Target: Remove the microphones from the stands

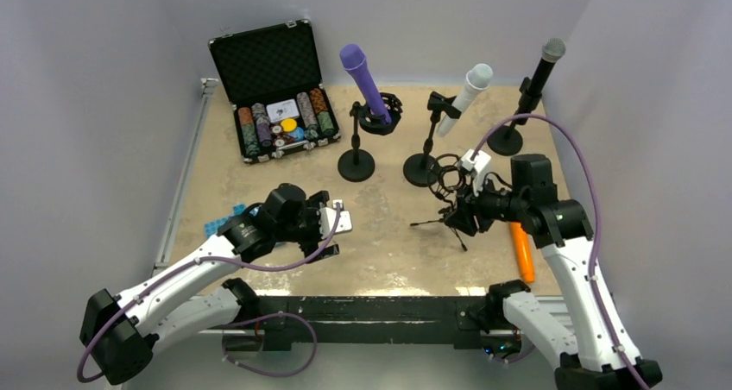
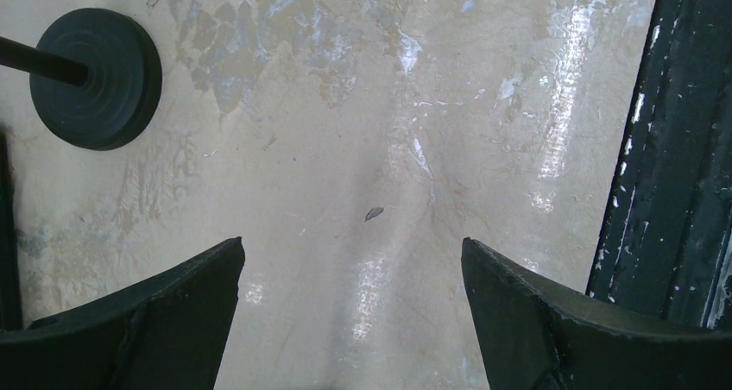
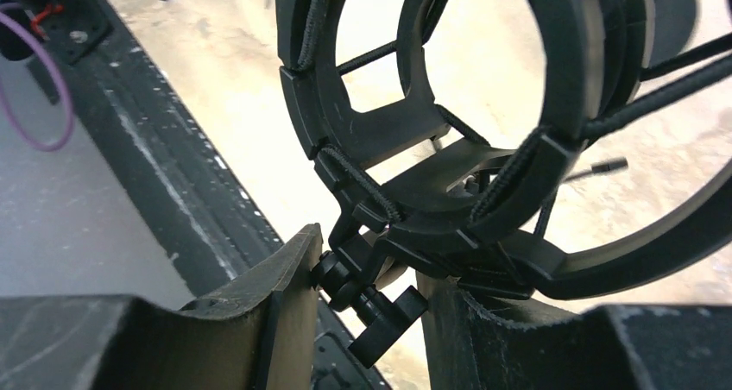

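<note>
The right gripper moves outward next, to the right in the top view, and releases, as the tabletop beside the orange microphone (image 1: pixel 522 252) lies that way.
A small black tripod stand (image 1: pixel 438 223) carries a ring-shaped shock mount (image 1: pixel 447 176) right of the table's middle. In the right wrist view the shock mount's rings (image 3: pixel 570 79) hold nothing. My right gripper (image 3: pixel 373 267) is shut on the mount's pivot joint, whose knob (image 3: pixel 384 317) sticks out between the fingers. An orange microphone (image 1: pixel 522 252) lies flat on the table beside the right arm. My left gripper (image 2: pixel 352 252) hangs wide open over bare table left of centre (image 1: pixel 338 231), holding nothing.
Three other stands are at the back: a purple microphone (image 1: pixel 362 79), a white one (image 1: pixel 464 97) and a black one (image 1: pixel 539 75). An open poker-chip case (image 1: pixel 276 92) sits back left. A round stand base (image 2: pixel 95 78) shows ahead of the left gripper. A black rail (image 1: pixel 371 308) runs along the near edge.
</note>
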{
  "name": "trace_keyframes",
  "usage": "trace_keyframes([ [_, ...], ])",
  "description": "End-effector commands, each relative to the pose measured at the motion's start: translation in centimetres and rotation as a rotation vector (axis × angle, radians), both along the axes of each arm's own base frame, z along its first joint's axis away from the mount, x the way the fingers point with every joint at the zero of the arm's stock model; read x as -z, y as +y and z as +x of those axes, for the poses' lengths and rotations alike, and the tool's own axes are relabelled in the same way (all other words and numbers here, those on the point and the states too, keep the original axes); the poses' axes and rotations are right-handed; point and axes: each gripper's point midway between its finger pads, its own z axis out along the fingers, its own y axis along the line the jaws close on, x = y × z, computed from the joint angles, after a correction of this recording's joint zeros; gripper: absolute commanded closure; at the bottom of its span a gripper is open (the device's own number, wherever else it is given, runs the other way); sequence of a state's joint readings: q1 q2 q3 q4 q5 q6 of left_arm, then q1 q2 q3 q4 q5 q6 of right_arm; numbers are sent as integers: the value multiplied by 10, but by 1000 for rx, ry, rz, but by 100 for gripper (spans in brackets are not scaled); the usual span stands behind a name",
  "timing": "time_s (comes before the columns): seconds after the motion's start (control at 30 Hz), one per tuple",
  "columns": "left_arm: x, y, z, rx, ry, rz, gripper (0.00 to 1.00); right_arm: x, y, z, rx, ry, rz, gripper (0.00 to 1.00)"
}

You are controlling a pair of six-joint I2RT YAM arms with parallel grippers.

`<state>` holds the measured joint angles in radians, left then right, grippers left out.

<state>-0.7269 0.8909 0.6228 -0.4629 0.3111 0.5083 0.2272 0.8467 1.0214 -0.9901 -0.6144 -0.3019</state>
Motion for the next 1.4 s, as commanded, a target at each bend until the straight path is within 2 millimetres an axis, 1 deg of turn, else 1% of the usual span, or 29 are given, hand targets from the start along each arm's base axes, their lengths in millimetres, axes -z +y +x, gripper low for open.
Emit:
trace_keyframes([
  [0.0,-26,-14,11,7,-40,-68,0,15,-27,3,17,-46,-81,100],
  [0.07,-27,-15,12,7,-39,-69,0,22,-34,4,43,-3,-83,100],
  [0.17,-27,-16,13,10,-41,-65,0,28,-46,11,105,60,-89,100],
  [0.27,-26,-16,12,12,-40,-66,0,33,-60,21,172,86,-107,100],
  [0.43,-25,-15,11,16,-41,-71,0,39,-74,33,226,106,-114,100],
  [0.6,-27,-15,11,20,-45,-71,0,42,-95,57,318,104,-117,100],
  [0.77,-28,-16,11,23,-44,-73,0,35,-109,82,417,79,-116,100],
  [0.87,-27,-17,10,24,-39,-73,0,39,-117,90,481,98,-128,98],
  [0.93,-28,-17,10,24,-38,-73,0,44,-119,89,496,124,-131,84],
  [1.0,-28,-16,11,17,-41,-72,0,49,-118,88,500,141,-126,72],
  [1.07,-28,-16,12,7,-41,-72,0,46,-116,86,498,137,-115,62],
  [1.13,-30,-16,14,-5,-43,-76,0,35,-117,86,518,119,-111,52],
  [1.27,-35,-18,15,-8,-44,-86,0,-2,-117,85,555,62,-92,25],
  [1.3,-35,-18,16,-8,-43,-89,0,-10,-116,84,554,47,-86,19],
  [1.37,-35,-20,16,-7,-43,-91,0,-20,-115,82,562,28,-76,15],
])
